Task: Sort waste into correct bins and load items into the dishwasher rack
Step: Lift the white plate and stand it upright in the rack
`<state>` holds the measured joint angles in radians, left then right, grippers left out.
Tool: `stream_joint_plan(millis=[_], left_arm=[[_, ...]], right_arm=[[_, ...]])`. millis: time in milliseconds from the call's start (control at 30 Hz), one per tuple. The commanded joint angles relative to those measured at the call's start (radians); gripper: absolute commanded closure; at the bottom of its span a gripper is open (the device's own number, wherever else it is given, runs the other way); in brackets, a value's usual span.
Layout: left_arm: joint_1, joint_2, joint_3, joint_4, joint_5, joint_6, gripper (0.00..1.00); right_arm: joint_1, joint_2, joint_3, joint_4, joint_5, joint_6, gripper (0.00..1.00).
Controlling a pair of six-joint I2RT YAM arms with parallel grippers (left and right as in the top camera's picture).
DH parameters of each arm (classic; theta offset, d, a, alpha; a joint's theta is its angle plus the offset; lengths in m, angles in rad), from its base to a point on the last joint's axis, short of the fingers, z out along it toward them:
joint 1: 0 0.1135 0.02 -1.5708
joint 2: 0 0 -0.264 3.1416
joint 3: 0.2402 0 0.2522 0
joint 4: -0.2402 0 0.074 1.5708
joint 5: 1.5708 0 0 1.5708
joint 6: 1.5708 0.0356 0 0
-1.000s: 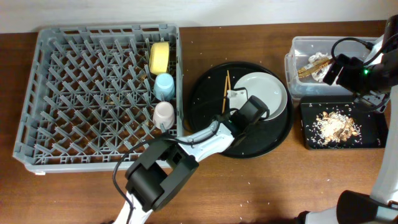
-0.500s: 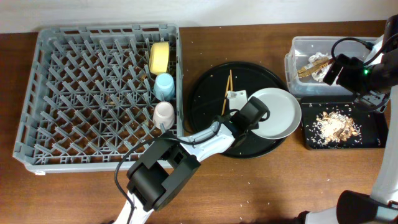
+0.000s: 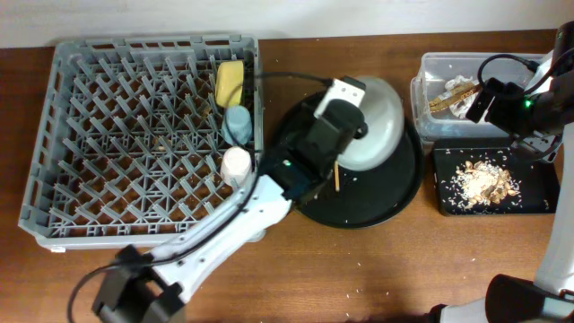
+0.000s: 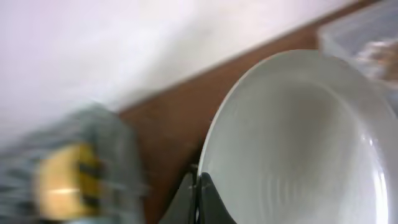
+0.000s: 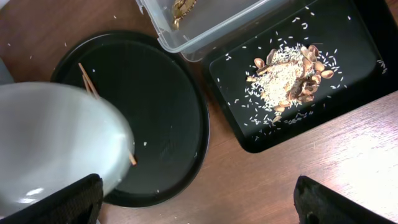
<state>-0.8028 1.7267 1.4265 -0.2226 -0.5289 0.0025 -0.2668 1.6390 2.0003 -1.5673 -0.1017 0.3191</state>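
Observation:
I will next use my left gripper to carry the plate [image 3: 378, 121] onto the rack's empty pegs beside the yellow bowl, to its left in the overhead view, and let go.
My left gripper [image 3: 344, 106] is shut on the rim of the round white plate [image 3: 378, 121] and holds it tilted above the round black tray [image 3: 377, 206]. In the left wrist view the jaws [image 4: 199, 194] pinch the plate [image 4: 298, 137] edge. The chopsticks [image 3: 335, 176] lie on the round tray, mostly hidden under the plate. The yellow bowl [image 3: 229, 82], blue cup [image 3: 238, 121] and pink-white cup [image 3: 236, 163] stand in the grey rack [image 3: 54, 135]. My right gripper [image 5: 199, 199] is open and empty, hovering over the clear tub [image 3: 430, 81] and the black rectangular tray [image 3: 538, 205].
The clear tub holds a gold-brown wrapper and napkins [image 3: 453, 90]. Beige food scraps [image 3: 484, 179] lie on the black rectangular tray. The right wrist view shows the plate [image 5: 50, 137], chopsticks [image 5: 87, 78] and scraps [image 5: 286, 78]. Crumbs dot the wooden table.
My left gripper took the plate by its rim, lifted it off the round tray and swung it up and back. The left arm rose. The right arm has not moved.

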Motion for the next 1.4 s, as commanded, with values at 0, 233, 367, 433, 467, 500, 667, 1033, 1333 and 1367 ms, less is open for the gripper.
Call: stream_joint_plan(millis=[0,233,367,433,467,500,667,1033,1333,1367], left_arm=[[0.064,-0.075,-0.003,0.005,-0.314,0.285,1.0],[0.356,-0.077,-0.003,0.125,-0.355,0.423,1.0],[0.479,-0.075,-0.003,0.261,-0.257,0.545,1.0],[0.531,-0.06,-0.003,0.265,-0.193,0.545,1.0],[0.558,-0.045,-0.003,0.277,-0.193,0.545,1.0],[0.578,-0.033,-0.003,0.292,-0.192,0.545,1.0],[0.644,0.094,-0.003,0.369,-0.193,0.549,1.0],[0.641,0.264,-0.003,0.449,-0.12,0.549,0.68],[0.596,0.187,-0.003,0.612,-0.357,0.549,0.33],[0.581,0.149,-0.003,0.608,-0.359,0.549,0.3]], right_arm=[[-0.003,-0.011,0.012,0.0,0.009,0.01,0.02],[-0.003,-0.011,0.012,0.0,0.009,0.01,0.01],[-0.003,-0.011,0.012,0.0,0.009,0.01,0.02],[-0.003,-0.011,0.012,0.0,0.009,0.01,0.01],[-0.003,-0.011,0.012,0.0,0.009,0.01,0.02],[-0.003,-0.011,0.012,0.0,0.009,0.01,0.02],[-0.003,-0.011,0.012,0.0,0.009,0.01,0.02],[-0.003,-0.011,0.012,0.0,0.009,0.01,0.02],[-0.003,-0.011,0.012,0.0,0.009,0.01,0.01],[-0.003,-0.011,0.012,0.0,0.009,0.01,0.02]])
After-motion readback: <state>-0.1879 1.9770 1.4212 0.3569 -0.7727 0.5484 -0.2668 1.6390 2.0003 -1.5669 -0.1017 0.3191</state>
